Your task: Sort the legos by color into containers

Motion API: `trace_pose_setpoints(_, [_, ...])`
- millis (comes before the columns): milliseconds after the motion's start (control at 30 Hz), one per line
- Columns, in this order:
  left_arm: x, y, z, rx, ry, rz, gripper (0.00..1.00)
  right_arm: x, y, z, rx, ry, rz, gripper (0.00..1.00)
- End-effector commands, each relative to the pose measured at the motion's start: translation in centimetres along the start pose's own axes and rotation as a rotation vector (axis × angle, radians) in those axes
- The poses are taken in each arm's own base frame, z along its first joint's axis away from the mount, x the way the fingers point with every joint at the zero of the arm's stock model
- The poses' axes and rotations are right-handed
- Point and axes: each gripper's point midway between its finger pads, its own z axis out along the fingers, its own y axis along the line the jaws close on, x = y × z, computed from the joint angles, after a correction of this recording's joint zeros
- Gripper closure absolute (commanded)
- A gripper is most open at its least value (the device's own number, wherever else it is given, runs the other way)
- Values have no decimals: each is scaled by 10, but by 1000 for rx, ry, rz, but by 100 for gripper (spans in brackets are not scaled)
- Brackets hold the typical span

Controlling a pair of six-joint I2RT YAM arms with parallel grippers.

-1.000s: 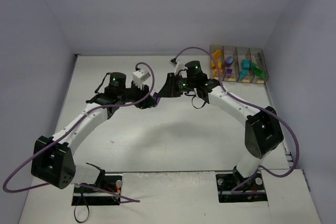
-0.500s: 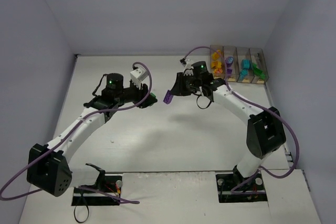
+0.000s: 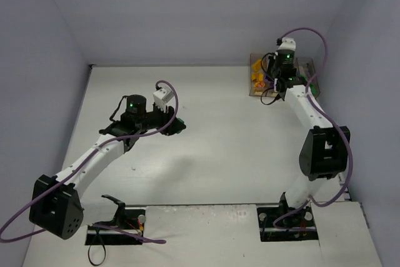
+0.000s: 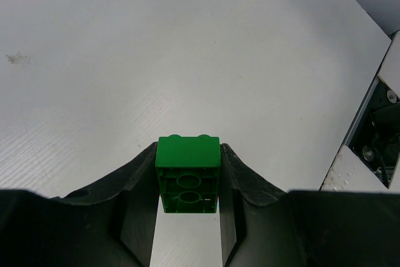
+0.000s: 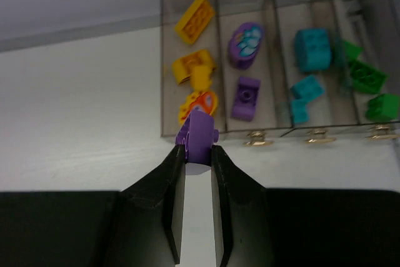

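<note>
My right gripper moves outward over the near half of the purple bin [image 5: 247, 99] next, lowers and releases the purple lego, since purple legos already lie there.
My left gripper [image 3: 177, 124] is shut on a green lego [image 4: 187, 170] and holds it above the bare white table, left of centre; its fingers [image 4: 140, 173] press both sides of the brick. My right gripper [image 5: 199, 152] is shut on a purple lego [image 5: 197, 134], just before the front edge of the containers [image 5: 216, 60], between the yellow and purple bins. The bins hold yellow/orange legos [image 5: 194, 20], purple legos [image 5: 245, 45], teal legos [image 5: 311, 49] and green legos [image 5: 365, 76]. In the top view the right arm [image 3: 284, 67] hides most of the containers [image 3: 252, 60].
The containers stand at the table's far right corner against the back wall. Grey walls close in the left, back and right sides. The arm base plate [image 4: 365, 148] shows at the table edge in the left wrist view.
My right arm has swung from the table's middle to the containers with the purple lego in its grip. My left gripper has drawn back a little to the left, holding the green lego.
</note>
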Motion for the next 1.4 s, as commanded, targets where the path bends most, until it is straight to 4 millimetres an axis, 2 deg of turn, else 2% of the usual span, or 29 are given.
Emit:
trace_pose_setpoints(0, [-35, -16, -11, 21, -121, 49, 100, -48, -50, 26, 156, -152, -44, 100])
trace_pose_setpoints(33, [-34, -17, -12, 22, -119, 49, 99, -39, -57, 41, 161, -128, -47, 100])
trace_pose_setpoints(67, [-32, -17, -13, 20, -118, 47, 99, -39, -60, 49, 161, -124, -48, 100])
trace_pose_setpoints(100, [-33, -17, -15, 17, -125, 50, 98, -50, -65, 56, 152, -140, -42, 100])
trace_pose_setpoints(133, [-32, -17, -15, 13, -123, 49, 99, -35, -67, 72, 152, -103, -51, 100])
trace_pose_setpoints(233, [-30, -17, -16, 12, -122, 37, 98, -23, -62, 97, 126, -72, -57, 100])
trace_pose_setpoints(300, [-30, -17, -15, 10, -123, 26, 98, -18, -76, 108, 133, -60, -31, 100])
trace_pose_setpoints(333, [-31, -17, -16, 8, -126, 24, 98, -11, -75, 116, 121, -46, -28, 99])
trace_pose_setpoints(467, [-33, -18, -16, 8, -127, 26, 98, -21, -68, 121, 83, -64, -23, 80])
trace_pose_setpoints(500, [-33, -18, -17, 7, -127, 32, 98, -24, -67, 120, 78, -68, -23, 68])
trace_pose_setpoints(567, [-34, -18, -17, 8, -129, 37, 97, -37, -63, 114, 55, -85, -29, 58])
trace_pose_setpoints(600, [-34, -18, -16, 11, -130, 38, 97, -42, -62, 110, 53, -89, -30, 50])
trace_pose_setpoints(633, [-36, -19, -16, 16, -141, 43, 96, -53, -61, 102, 52, -105, -28, 46])
trace_pose_setpoints(700, [-37, -20, -15, 26, -147, 46, 94, -59, -49, 89, -11, -102, -14, 38])
trace_pose_setpoints(733, [-40, -22, -15, 35, -154, 58, 94, -73, -44, 73, -37, -127, -4, 37])
trace_pose_setpoints(767, [-40, -22, -15, 38, -156, 64, 94, -74, -35, 65, -72, -122, 24, 37])
trace_pose_setpoints(800, [-41, -22, -14, 42, -157, 78, 93, -76, -16, 54, -153, -118, 37, 39])
trace_pose_setpoints(833, [-42, -22, -14, 45, -162, 91, 93, -80, -4, 36, -208, -123, 52, 41])
trace_pose_setpoints(867, [-44, -22, -14, 43, -168, 104, 93, -78, 6, 27, -260, -114, 64, 43])
trace_pose_setpoints(900, [-46, -20, -14, 29, -174, 105, 93, -72, 42, 12, -372, -94, 66, 44])
trace_pose_setpoints(967, [-53, -16, -14, 10, -193, 100, 93, -61, 68, -13, -451, -69, 63, 44])
trace_pose_setpoints(1000, [-58, -11, -12, -22, -205, 67, 93, -51, 94, -26, -514, -47, 59, 44])
trace_pose_setpoints(1067, [-68, -9, -9, -32, -222, 1, 93, -31, 122, -52, -621, -16, 54, 44])
trace_pose_setpoints(1100, [-73, -11, -8, -24, -240, -7, 93, -29, 143, -74, -695, -17, 63, 43])
trace_pose_setpoints(1133, [-76, -12, -6, -12, -245, -18, 93, -12, 157, -87, -786, 14, 71, 43])
trace_pose_setpoints(1233, [-77, -15, 0, 14, -248, 5, 93, -1, 187, -126, -927, 65, 121, 43])
trace_pose_setpoints(1367, [-67, -15, -1, 12, -234, 127, 93, 9, 216, -164, -1041, 124, 140, 41])
